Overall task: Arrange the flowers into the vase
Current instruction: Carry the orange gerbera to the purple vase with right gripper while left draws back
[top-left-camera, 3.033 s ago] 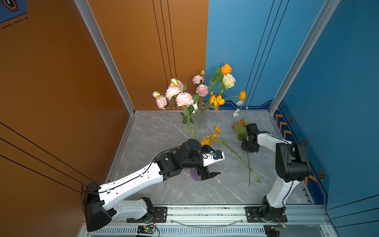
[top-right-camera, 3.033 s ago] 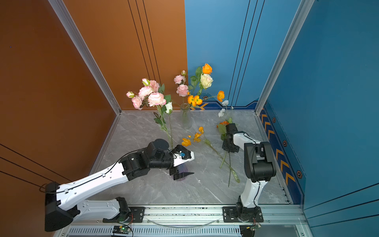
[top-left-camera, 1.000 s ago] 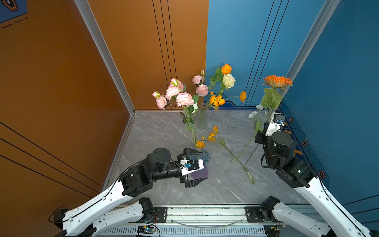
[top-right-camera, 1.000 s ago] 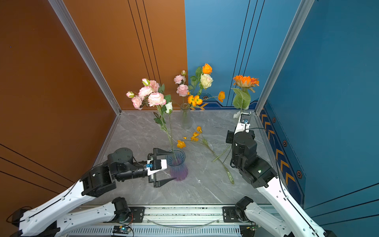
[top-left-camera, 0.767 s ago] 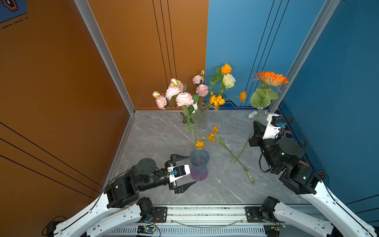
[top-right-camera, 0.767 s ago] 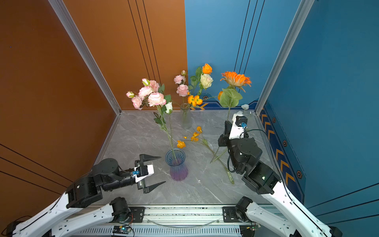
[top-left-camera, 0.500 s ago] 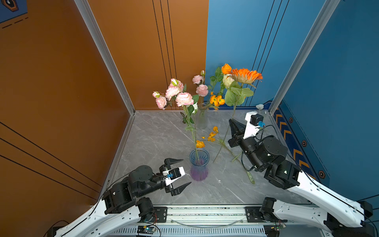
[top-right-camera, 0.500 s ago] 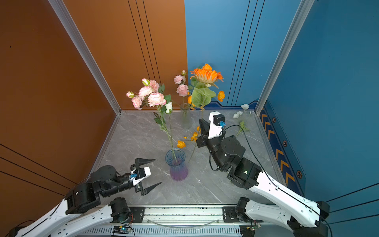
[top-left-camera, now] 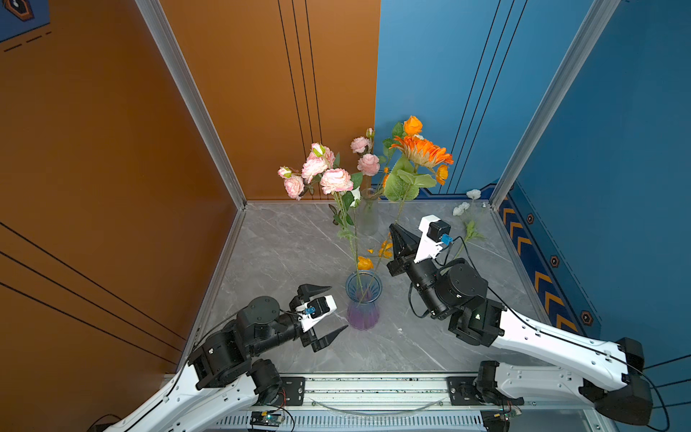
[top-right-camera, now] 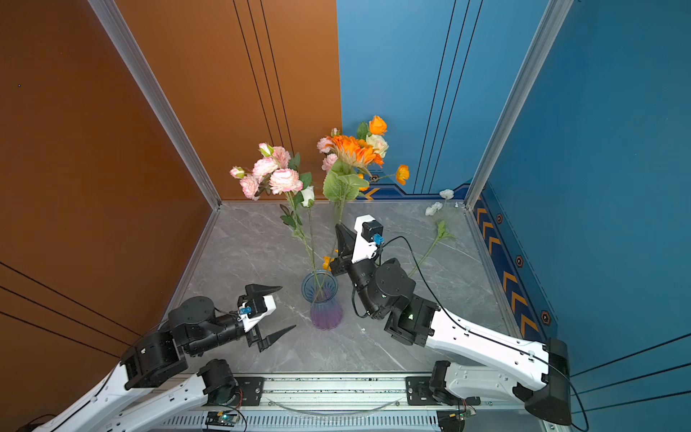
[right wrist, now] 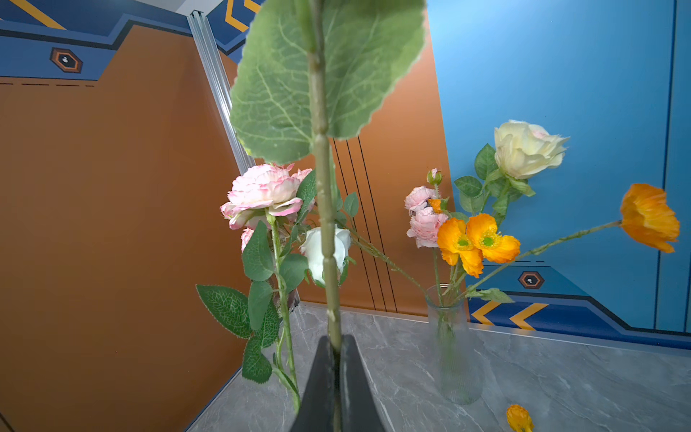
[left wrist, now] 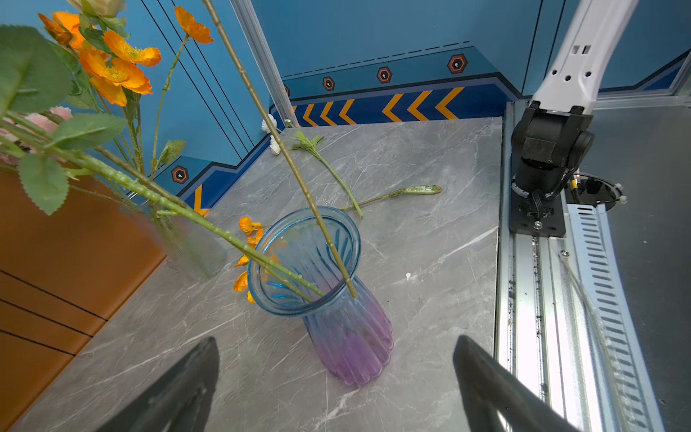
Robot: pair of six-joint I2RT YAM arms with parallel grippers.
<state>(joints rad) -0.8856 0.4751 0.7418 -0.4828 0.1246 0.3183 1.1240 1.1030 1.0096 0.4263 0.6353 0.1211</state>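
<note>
The orange flower's stem already points inside with its lower end, so my right gripper will move down toward the opening of the blue vase (top-left-camera: pixel 363 286) and let go of the stem close above it.
A blue-and-purple glass vase (top-left-camera: pixel 363 303) (top-right-camera: pixel 322 299) (left wrist: pixel 347 336) stands near the table's front. A pink-bloomed flower branch (top-left-camera: pixel 325 172) (top-right-camera: pixel 276 175) (right wrist: pixel 261 194) stands in it. My right gripper (top-left-camera: pixel 396 229) (top-right-camera: pixel 341 229) (right wrist: pixel 335 342) is shut on the stem of an orange daisy-like flower (top-left-camera: pixel 424 151) (top-right-camera: pixel 353 149), above and behind the vase. That stem (left wrist: pixel 299 179) slants down with its lower end just above the vase mouth. To the left of the vase my left gripper (top-left-camera: pixel 336 307) (top-right-camera: pixel 287 307) (left wrist: pixel 336 340) is open, apart from the glass.
A clear ribbed vase (top-left-camera: pixel 368 218) (right wrist: pixel 454 348) with cream, pink and orange blooms stands at the back wall. A white flower (top-left-camera: pixel 467 218) (top-right-camera: pixel 437 220) (left wrist: pixel 321 157) lies at the back right. A yellow-orange flower (top-left-camera: pixel 364 262) (left wrist: pixel 248 239) lies behind the blue vase. Walls close three sides.
My right gripper has carried the orange flower left from the right wall to over the vase, and its stem end now hovers over the mouth. The left gripper drew well back and stayed open.
</note>
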